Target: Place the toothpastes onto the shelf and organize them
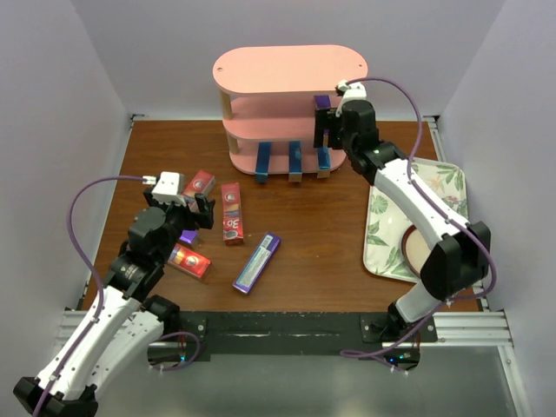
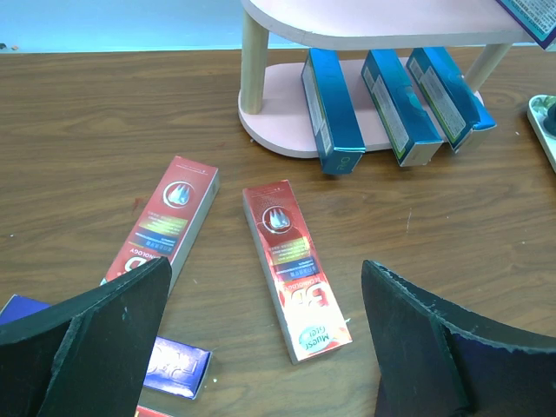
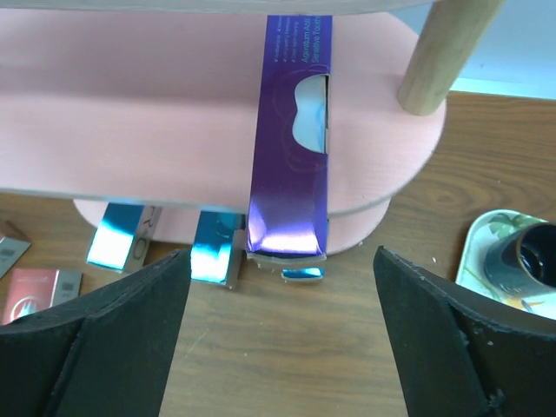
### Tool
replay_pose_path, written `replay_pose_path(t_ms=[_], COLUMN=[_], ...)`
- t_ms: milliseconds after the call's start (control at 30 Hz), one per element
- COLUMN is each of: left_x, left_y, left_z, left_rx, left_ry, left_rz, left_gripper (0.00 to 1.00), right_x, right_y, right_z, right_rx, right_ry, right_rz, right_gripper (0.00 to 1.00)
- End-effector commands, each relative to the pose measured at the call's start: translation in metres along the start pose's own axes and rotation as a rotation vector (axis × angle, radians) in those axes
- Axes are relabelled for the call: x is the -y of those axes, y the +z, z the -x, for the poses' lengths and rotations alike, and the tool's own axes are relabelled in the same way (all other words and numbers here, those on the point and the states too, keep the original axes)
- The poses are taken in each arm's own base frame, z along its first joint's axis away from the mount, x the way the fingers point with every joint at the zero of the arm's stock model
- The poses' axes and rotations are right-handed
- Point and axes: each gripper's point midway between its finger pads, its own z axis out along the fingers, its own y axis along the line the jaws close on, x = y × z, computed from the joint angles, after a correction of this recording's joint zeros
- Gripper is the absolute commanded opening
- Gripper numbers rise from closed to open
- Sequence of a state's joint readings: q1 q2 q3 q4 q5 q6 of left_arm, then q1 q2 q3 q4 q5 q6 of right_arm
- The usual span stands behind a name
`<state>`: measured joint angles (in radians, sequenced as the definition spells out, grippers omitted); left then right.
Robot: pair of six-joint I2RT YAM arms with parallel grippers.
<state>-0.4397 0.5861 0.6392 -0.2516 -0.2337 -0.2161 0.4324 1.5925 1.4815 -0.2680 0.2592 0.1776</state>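
I need to move my left gripper to the right in the top view next, and turn and lower it onto the far end of the purple toothpaste, because that end lies clear of the others.
The pink shelf (image 1: 287, 69) stands at the back of the table. Three blue toothpastes (image 1: 262, 162) (image 1: 295, 162) (image 1: 323, 162) lie side by side on its bottom tier. One purple toothpaste (image 3: 291, 130) lies on the middle tier, its near end sticking out past the edge. My right gripper (image 3: 282, 287) is open just in front of that end, touching nothing. Three red toothpastes (image 1: 201, 182) (image 1: 231, 213) (image 1: 189, 261) and a purple one (image 1: 257, 262) lie on the table. My left gripper (image 2: 265, 295) hangs open above the red ones (image 2: 295, 265), with another purple carton (image 2: 178, 369) beneath its left finger.
A floral tray (image 1: 443, 187) with a round cup (image 1: 415, 243) on it sits at the right, under the right arm. White walls close in the table on three sides.
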Motion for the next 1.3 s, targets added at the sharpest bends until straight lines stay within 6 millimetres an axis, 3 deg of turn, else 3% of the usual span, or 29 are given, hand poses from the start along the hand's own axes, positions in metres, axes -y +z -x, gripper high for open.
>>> replay_pose_path(t_ms=[0, 267, 333, 400, 467, 500, 533, 600, 633, 867, 1267], left_x=[0.006, 0.028, 0.035, 0.05, 0.066, 0.071, 0.074, 0.079, 0.084, 0.115, 0.137], left_y=[0.003, 0.009, 0.011, 0.012, 0.011, 0.016, 0.017, 0.024, 0.023, 0.021, 0.032], left_z=[0.002, -0.011, -0.014, -0.021, -0.025, -0.03, -0.036, -0.051, -0.059, -0.123, -0.177], left_rx=[0.015, -0.042, -0.057, -0.088, -0.12, -0.158, -0.194, -0.274, -0.314, -0.583, -0.74], left_ry=[0.016, 0.034, 0.033, 0.026, 0.011, -0.001, -0.008, -0.029, -0.038, -0.027, 0.064], left_rz=[-0.033, -0.156, -0.189, -0.269, -0.357, -0.37, -0.388, -0.395, -0.422, -0.477, -0.373], left_gripper=[0.96, 0.96, 0.97, 0.98, 0.98, 0.98, 0.98, 0.98, 0.98, 0.98, 0.98], right_x=[0.003, 0.017, 0.022, 0.025, 0.024, 0.025, 0.027, 0.032, 0.034, 0.033, 0.01], right_y=[-0.027, -0.076, -0.082, -0.097, -0.101, -0.112, -0.112, -0.124, -0.125, -0.132, -0.129], right_z=[0.015, -0.008, -0.03, -0.034, -0.061, -0.06, -0.078, -0.084, -0.097, -0.133, -0.176], right_rx=[0.055, 0.044, 0.009, 0.028, -0.015, 0.004, -0.026, -0.011, -0.029, -0.082, -0.164], right_ry=[0.039, 0.069, 0.081, 0.124, 0.141, 0.167, 0.17, 0.196, 0.2, 0.205, 0.258], right_rz=[0.022, 0.028, 0.021, 0.023, 0.045, 0.055, 0.051, 0.05, 0.043, 0.076, 0.209], right_gripper=[0.94, 0.98, 0.98, 0.98, 0.98, 0.98, 0.98, 0.98, 0.99, 0.98, 0.98])
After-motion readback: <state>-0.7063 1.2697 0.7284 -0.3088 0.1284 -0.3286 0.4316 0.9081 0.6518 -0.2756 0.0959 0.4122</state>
